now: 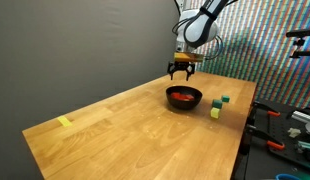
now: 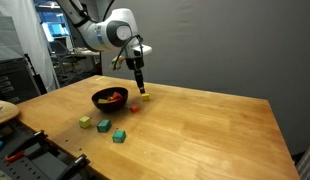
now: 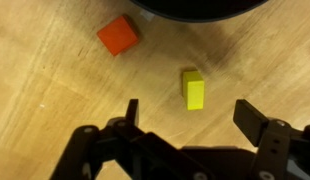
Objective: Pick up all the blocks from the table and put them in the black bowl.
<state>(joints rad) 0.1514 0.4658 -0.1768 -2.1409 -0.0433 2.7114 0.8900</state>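
Note:
My gripper should go down, open, onto the yellow block (image 2: 146, 97) (image 3: 193, 88) with one finger to each side of it, because the block lies on the table beneath my fingers.
My gripper (image 3: 191, 112) is open, hanging over the table (image 1: 135, 130) just behind the black bowl (image 1: 184, 97). In the wrist view a yellow block (image 3: 193, 88) lies just ahead of the gap between the fingers, and a red block (image 3: 117, 36) lies farther off, near the black bowl's rim (image 3: 195, 8). Nothing is between the fingers. In both exterior views the black bowl (image 2: 110, 98) has red blocks inside. In front of it lie three loose blocks: a yellow-green one (image 2: 85, 122), a green one (image 2: 104, 126) and a teal one (image 2: 119, 135).
A flat pale-yellow strip (image 1: 64, 122) lies near the table's far corner. Tools and clutter (image 1: 285, 130) sit on a dark surface beside the table's edge. A grey wall stands behind the table.

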